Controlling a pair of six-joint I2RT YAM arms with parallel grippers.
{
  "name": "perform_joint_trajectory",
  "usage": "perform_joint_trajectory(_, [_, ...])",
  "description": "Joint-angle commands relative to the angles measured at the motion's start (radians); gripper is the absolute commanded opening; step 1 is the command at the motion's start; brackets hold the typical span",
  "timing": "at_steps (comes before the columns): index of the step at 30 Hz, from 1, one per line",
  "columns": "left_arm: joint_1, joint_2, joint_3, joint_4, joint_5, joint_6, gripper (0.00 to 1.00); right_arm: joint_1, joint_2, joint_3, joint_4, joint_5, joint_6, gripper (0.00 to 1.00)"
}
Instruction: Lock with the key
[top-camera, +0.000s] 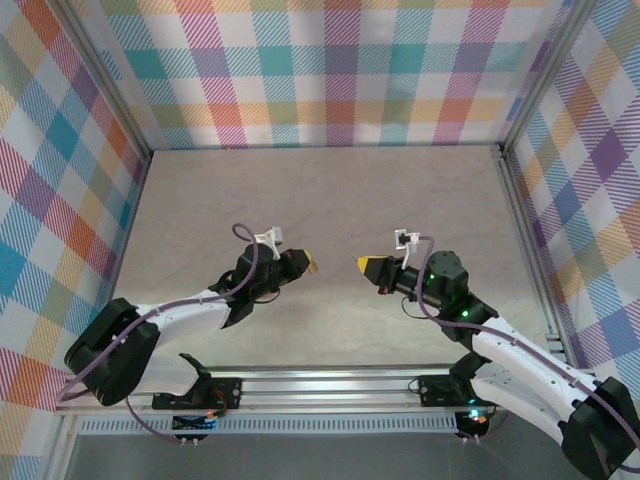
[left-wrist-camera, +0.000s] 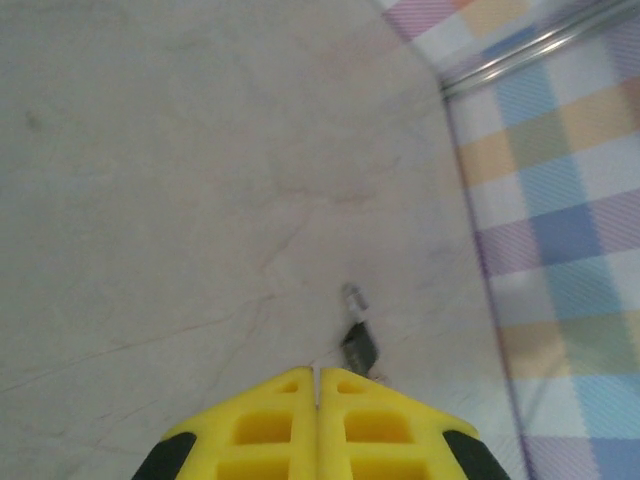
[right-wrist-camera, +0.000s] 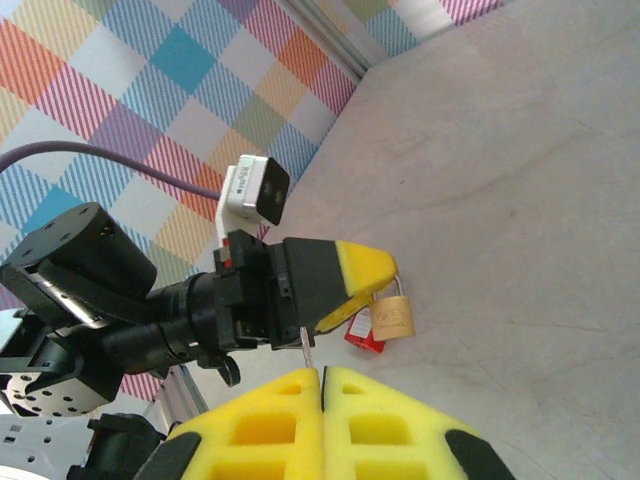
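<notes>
The padlock hangs in midair, so my left gripper will next move down to the bare table below, with its fingers tilting downward, and let go of the padlock's shackle there.
My left gripper is shut on the shackle of a small brass padlock, which hangs below its yellow fingertips over the table. A red padlock lies on the table behind the lock. In the right wrist view the left gripper sits just ahead of my right gripper, which is shut on the key; its thin silver blade sticks out towards the left gripper. In the top view the right gripper faces the left one across a short gap. In the left wrist view the left gripper is shut, with a blurred dark and silver piece past its tips.
The beige table is walled in by plaid panels at the back and on both sides, with metal posts at the corners. A metal rail carrying both arm bases runs along the near edge.
</notes>
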Motion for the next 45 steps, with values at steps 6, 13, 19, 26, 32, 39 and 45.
perform_joint_trajectory(6, [0.010, 0.113, 0.041, -0.074, 0.016, 0.118, 0.00, -0.001, -0.003, 0.025, 0.003, -0.004, -0.022, 0.00])
perform_joint_trajectory(13, [0.012, 0.225, 0.104, -0.087, 0.013, 0.159, 0.00, -0.001, 0.011, 0.019, 0.020, -0.021, -0.014, 0.00])
perform_joint_trajectory(19, [0.030, 0.308, 0.149, -0.124, -0.012, 0.174, 0.00, -0.001, 0.013, 0.006, 0.030, -0.031, -0.004, 0.00])
perform_joint_trajectory(26, [0.060, 0.351, 0.181, -0.176, 0.000, 0.188, 0.00, -0.001, 0.015, -0.004, 0.031, -0.035, -0.001, 0.00])
perform_joint_trajectory(32, [0.076, 0.375, 0.213, -0.238, 0.023, 0.232, 0.00, -0.001, 0.034, -0.007, 0.049, -0.052, 0.009, 0.00])
perform_joint_trajectory(39, [0.084, 0.371, 0.239, -0.287, 0.030, 0.261, 0.16, -0.001, 0.055, -0.005, 0.062, -0.067, 0.022, 0.00])
perform_joint_trajectory(45, [0.084, 0.342, 0.254, -0.341, 0.005, 0.290, 0.26, 0.000, 0.075, -0.005, 0.075, -0.077, 0.034, 0.00])
